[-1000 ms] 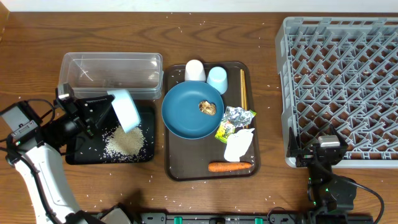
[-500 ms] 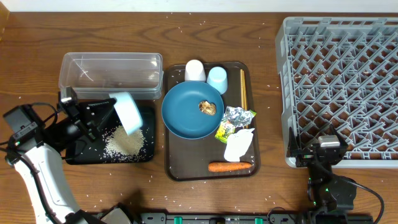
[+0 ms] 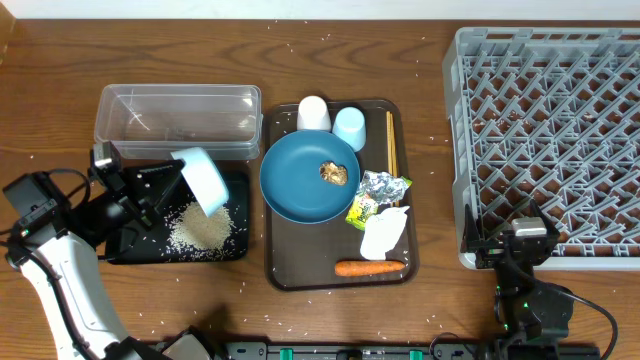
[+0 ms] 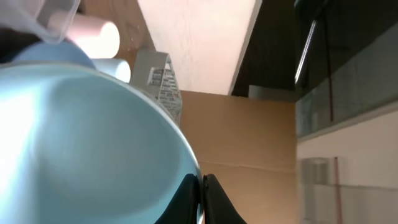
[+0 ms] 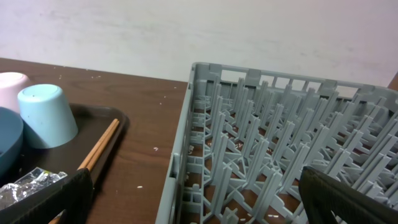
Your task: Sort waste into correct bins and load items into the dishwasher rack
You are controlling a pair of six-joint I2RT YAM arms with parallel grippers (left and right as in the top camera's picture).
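Observation:
The robot's left gripper needs to swing back and toward the carrot next, turning the light blue bowl upright and setting it down onto the serving tray's near corner (image 3: 300, 254), which is empty.
My left gripper (image 3: 178, 170) is shut on the rim of the light blue bowl (image 3: 204, 182), which hangs tilted over the black tray (image 3: 128, 250). A pile of rice (image 3: 200, 228) lies in that tray. In the left wrist view the bowl (image 4: 74, 137) fills the lower left of the frame and the left gripper (image 4: 202, 199) pinches its edge. The right gripper (image 5: 196, 202) stands open at the front left corner of the dishwasher rack (image 3: 550, 130). The blue plate (image 3: 295, 190) carries a brown lump (image 3: 334, 172). Foil (image 3: 378, 185), wrapper (image 3: 362, 208), napkin (image 3: 385, 232) and carrot (image 3: 370, 268) lie beside it.
The clear container (image 3: 180, 120) stands just behind the black tray. On the brown serving tray (image 3: 300, 272) a white cup (image 3: 313, 113), a light blue cup (image 3: 350, 127) and chopsticks (image 3: 391, 143) sit at the back. Loose rice grains dot the table.
The left arm has drifted slightly toward the front and the bowl has shifted a little with it. The right arm has not moved.

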